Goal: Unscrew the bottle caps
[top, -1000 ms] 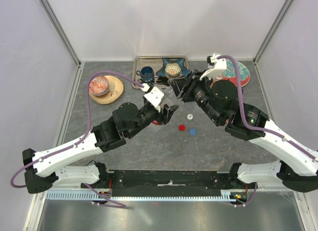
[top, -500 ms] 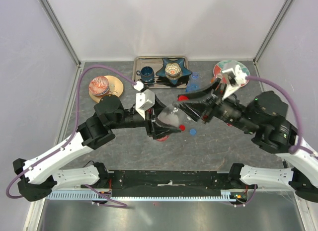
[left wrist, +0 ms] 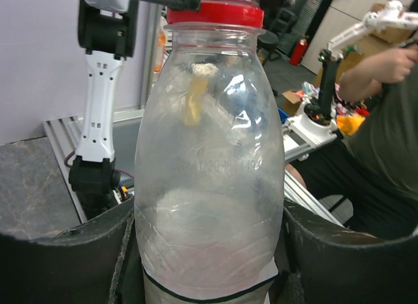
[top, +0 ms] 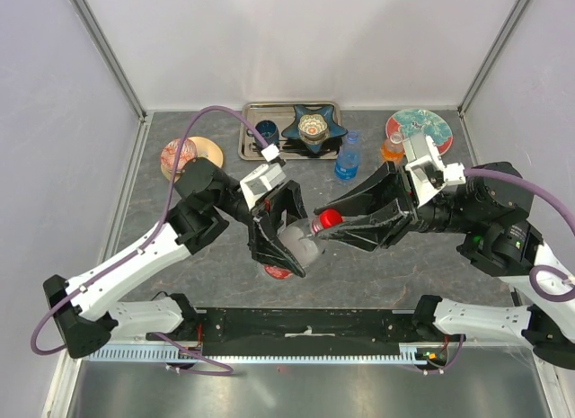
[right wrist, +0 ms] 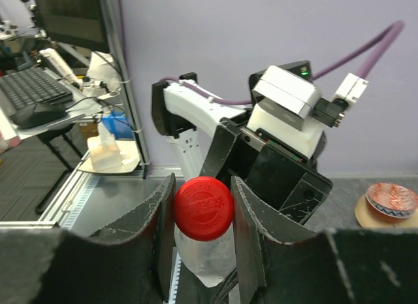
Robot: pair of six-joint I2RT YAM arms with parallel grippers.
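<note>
I will move the red cap (top: 330, 217) away from the neck next, tip my right gripper downward, lower it to the tabletop and then let go of the cap, because the table is well below.
My left gripper (top: 292, 247) is shut on a clear bottle (top: 304, 241) and holds it tilted above the table, neck pointing right. In the left wrist view the bottle (left wrist: 209, 180) fills the space between my left gripper's (left wrist: 209, 252) jaws. Its red cap (top: 330, 217) is off the neck, with only a red ring left there. My right gripper (top: 325, 222) is shut on that cap (right wrist: 203, 208), one finger pressed against each side, seen in the right wrist view (right wrist: 202, 206). A blue-tinted bottle (top: 347, 162) and an orange bottle (top: 392, 148) stand upright at the back. The loose caps are hidden under the arms.
A metal tray (top: 252, 151) at the back holds a dark blue cup (top: 265, 130) and a star-shaped dish (top: 312, 126). A patterned plate (top: 419, 126) lies back right. A wooden plate with a bowl (top: 184, 157) lies back left. Something red (top: 277, 271) shows below the left gripper.
The left gripper has lifted the clear bottle and swung it toward the near side. The right gripper has moved up and toward the near side with it, and is closed on the red cap.
</note>
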